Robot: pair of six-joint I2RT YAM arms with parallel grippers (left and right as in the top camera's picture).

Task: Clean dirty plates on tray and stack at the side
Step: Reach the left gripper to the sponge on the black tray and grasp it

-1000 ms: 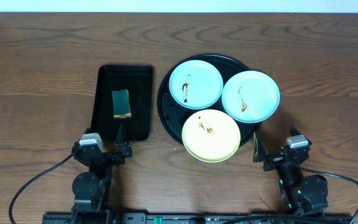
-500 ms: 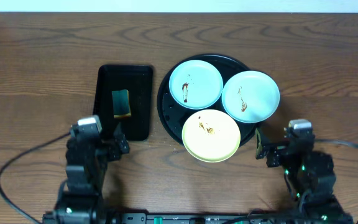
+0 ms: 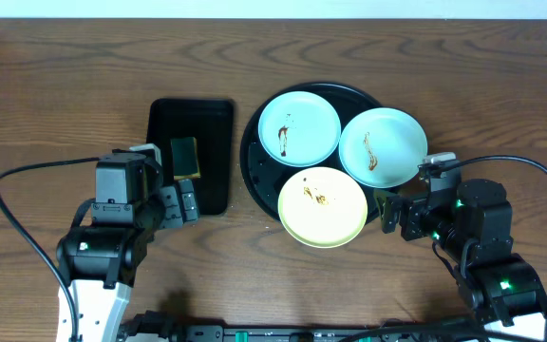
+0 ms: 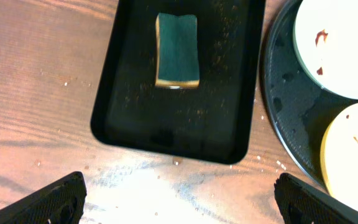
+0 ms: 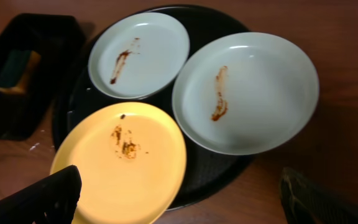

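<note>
The left gripper moves outward and down over the green and yellow sponge (image 3: 185,158) (image 4: 178,50) next, fingers astride its long sides, as it lies ahead inside the rectangular tray.
The round black tray (image 3: 257,171) holds three smeared plates: a mint-blue one at the back left (image 3: 298,128), a mint-blue one at the right (image 3: 382,145) and a pale yellow one at the front (image 3: 323,206). My right gripper (image 3: 392,214) is open and empty just off the tray's front right rim. In the right wrist view its fingers (image 5: 182,193) frame the yellow plate (image 5: 126,165), with both mint plates (image 5: 145,53) (image 5: 253,93) beyond. My left gripper (image 3: 183,202) is open and empty at the near end of the rectangular tray.
A smaller rectangular black tray (image 3: 212,161) left of the round tray holds a green and yellow sponge (image 3: 185,157). The left wrist view shows the sponge (image 4: 177,50) ahead of my open fingers (image 4: 179,199). Cables trail from both arms.
Both arms have come forward from the table's front edge. The left now reaches the rectangular tray, the right the round tray's rim. Plates and sponge have not moved.
</note>
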